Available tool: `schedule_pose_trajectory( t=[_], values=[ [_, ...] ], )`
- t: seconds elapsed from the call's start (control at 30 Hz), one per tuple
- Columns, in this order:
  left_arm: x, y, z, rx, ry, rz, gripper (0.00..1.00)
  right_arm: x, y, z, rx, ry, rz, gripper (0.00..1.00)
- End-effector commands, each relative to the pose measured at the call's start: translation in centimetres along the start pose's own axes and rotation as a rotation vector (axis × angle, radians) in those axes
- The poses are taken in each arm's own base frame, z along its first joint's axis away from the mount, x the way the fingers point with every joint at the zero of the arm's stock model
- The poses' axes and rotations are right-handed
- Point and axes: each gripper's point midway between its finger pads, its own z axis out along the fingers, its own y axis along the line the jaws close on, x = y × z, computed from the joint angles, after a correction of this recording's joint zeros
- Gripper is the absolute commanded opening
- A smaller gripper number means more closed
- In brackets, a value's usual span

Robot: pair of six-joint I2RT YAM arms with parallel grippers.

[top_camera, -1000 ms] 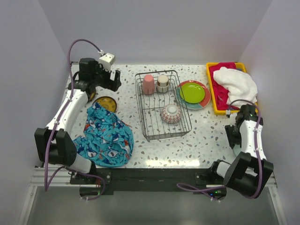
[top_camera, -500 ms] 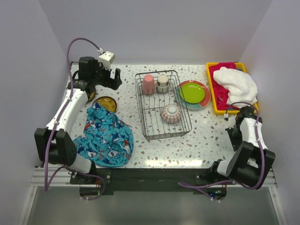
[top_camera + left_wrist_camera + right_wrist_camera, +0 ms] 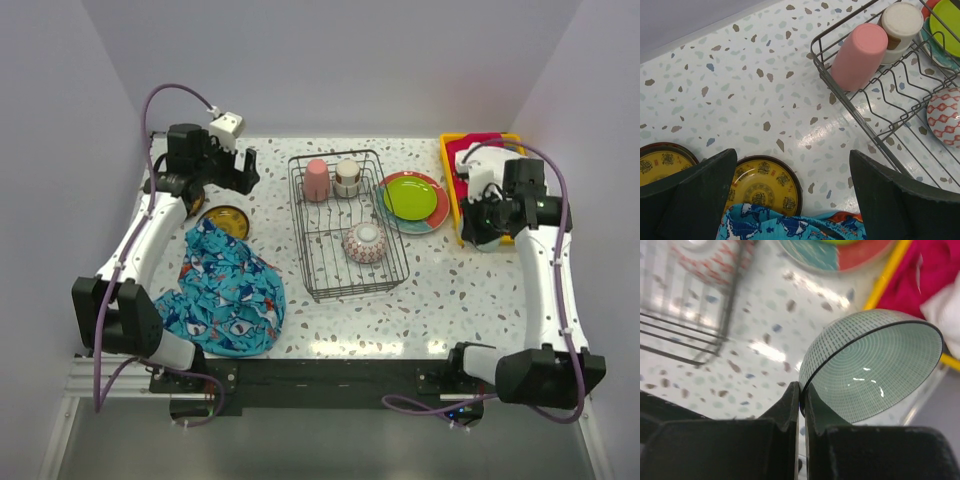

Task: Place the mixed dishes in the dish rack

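The right gripper crosses over the red-patterned bowl next and lowers the mint bowl. The rack is empty between that bowl and its edge (image 3: pixel 326 256) by the blue cloth.
The dish rack (image 3: pixel 350 262) stands mid-table and holds a pink cup (image 3: pixel 316 180), a cream cup (image 3: pixel 347 177) and a red-patterned bowl (image 3: pixel 364 242). A lime-green plate (image 3: pixel 408 196) lies on a teal-and-red plate (image 3: pixel 434 214) to the right of the rack. My right gripper (image 3: pixel 481 226) is shut on the rim of the mint bowl (image 3: pixel 880 365) and holds it tilted above the table, between the plates and the tray. My left gripper (image 3: pixel 236 170) is open and empty above a yellow-olive plate (image 3: pixel 762 187). A second one (image 3: pixel 662 162) lies to its left.
A blue patterned cloth (image 3: pixel 225 290) lies at the front left and covers the near edge of the yellow-olive plate. A yellow tray (image 3: pixel 452 190) with red and white cloths stands at the back right. Walls close in the left, back and right sides.
My right arm has swung up from the front right to beside the yellow tray, and the mint bowl now shows in its gripper. The left arm has hardly moved.
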Motion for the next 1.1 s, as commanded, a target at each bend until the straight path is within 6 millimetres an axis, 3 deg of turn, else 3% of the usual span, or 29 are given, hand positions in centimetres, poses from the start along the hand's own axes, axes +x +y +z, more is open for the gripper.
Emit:
schedule_pose_trajectory(
  t=[0.0,0.1,0.2,0.23,0.27,0.3,0.37,0.47,0.63,0.87,1.07],
  values=[
    [-1.3,0.6,-1.7,-0.047,-0.051,0.038,1.00,-8.5,7.5,-1.5,-0.334,-0.233,0.090,0.00],
    [-0.9,1.1,-2.2,-0.077,-0.038,0.062,1.00,-13.7,11.8,-0.5,-0.530,-0.338,0.123,0.00],
    [-0.9,1.6,-2.9,-0.106,-0.037,0.076,1.00,-15.2,16.9,0.2,-0.754,-0.317,0.199,0.00],
    [-0.8,1.7,-3.0,-0.112,-0.036,0.077,1.00,-17.2,17.9,0.0,-0.806,-0.404,0.168,0.00],
    [-0.7,1.9,-3.2,-0.119,-0.035,0.080,1.00,-16.7,20.4,0.5,-0.878,-0.384,0.165,0.00],
    [-0.4,2.2,-3.5,-0.133,-0.027,0.079,1.00,-18.0,21.5,0.3,-0.922,-0.421,0.182,0.00],
    [-0.1,2.5,-3.8,-0.147,-0.023,0.074,1.00,-17.2,24.7,1.1,-0.989,-0.370,0.181,0.00],
    [0.4,2.9,-4.3,-0.159,-0.015,0.067,1.00,-16.4,27.5,2.7,-1.052,-0.309,0.213,0.00],
    [1.1,3.6,-4.8,-0.177,-0.002,0.055,1.00,-14.3,29.9,6.0,-1.119,-0.173,0.276,0.00],
    [2.0,4.1,-5.0,-0.185,0.010,0.041,1.00,-11.5,30.5,10.1,-1.110,-0.020,0.331,0.00],
    [2.5,4.7,-5.1,-0.197,0.016,0.031,1.00,-9.8,30.5,12.4,-1.093,0.054,0.365,0.00]
  ],
)
